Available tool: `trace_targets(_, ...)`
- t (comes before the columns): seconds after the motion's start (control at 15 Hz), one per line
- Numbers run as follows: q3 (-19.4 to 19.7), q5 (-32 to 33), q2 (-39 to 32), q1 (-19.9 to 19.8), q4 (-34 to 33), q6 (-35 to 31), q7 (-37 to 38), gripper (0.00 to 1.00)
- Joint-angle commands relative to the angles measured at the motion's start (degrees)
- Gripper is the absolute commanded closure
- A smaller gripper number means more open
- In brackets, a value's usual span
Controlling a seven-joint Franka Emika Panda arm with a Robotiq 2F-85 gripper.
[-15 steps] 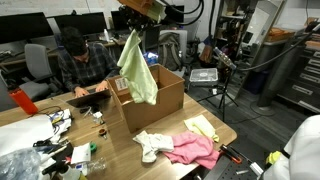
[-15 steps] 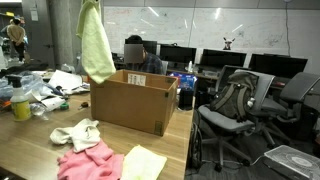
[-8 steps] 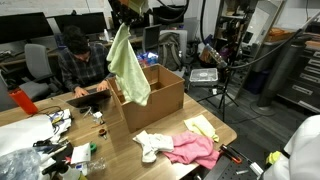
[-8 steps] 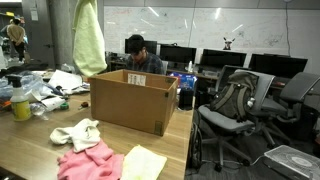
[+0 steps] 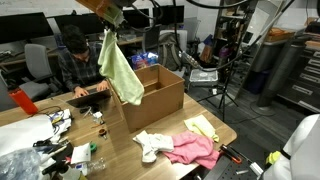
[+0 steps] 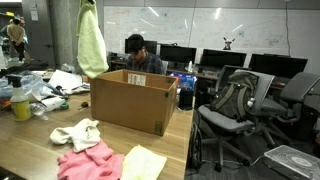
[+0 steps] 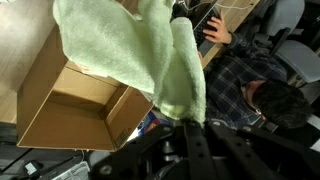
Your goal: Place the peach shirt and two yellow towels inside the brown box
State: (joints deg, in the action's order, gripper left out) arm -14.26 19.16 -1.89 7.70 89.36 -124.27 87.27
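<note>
My gripper has the pale yellow towel dangling just off the box's corner. Next it should go outward, staying high, over the brown box's open top and release the towel there.
A pale yellow towel hangs full length from my gripper, which is shut on its top end high above the table. The towel dangles just off the brown box's corner on the seated person's side. In the wrist view the fingers pinch the towel at the gripper, with the open box below. A second yellow towel lies flat on the table in front of the box. The peach shirt lies on the table in front of the box.
A whitish cloth and a bright pink cloth lie in front of the box. A person sits at a laptop right behind it. Bottles and clutter crowd one table end; office chairs stand beyond the other.
The arm has carried the hanging towel sideways toward the seated person, from over the box's opening to just past its corner. The grip has not changed.
</note>
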Motion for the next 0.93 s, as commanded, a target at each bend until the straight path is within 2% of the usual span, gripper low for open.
trace_targets(0.0, 1.3, 3.6, -8.7, 3.5, -12.9, 4.5, 2.0, 0.99)
trace_targets(0.4, 5.8, 1.5, -19.0, 7.2, -27.8, 9.7, 1.1, 0.99)
trace_targets(0.87, 11.8, -4.0, -26.3, 6.4, -40.8, 13.9, 1.2, 0.99)
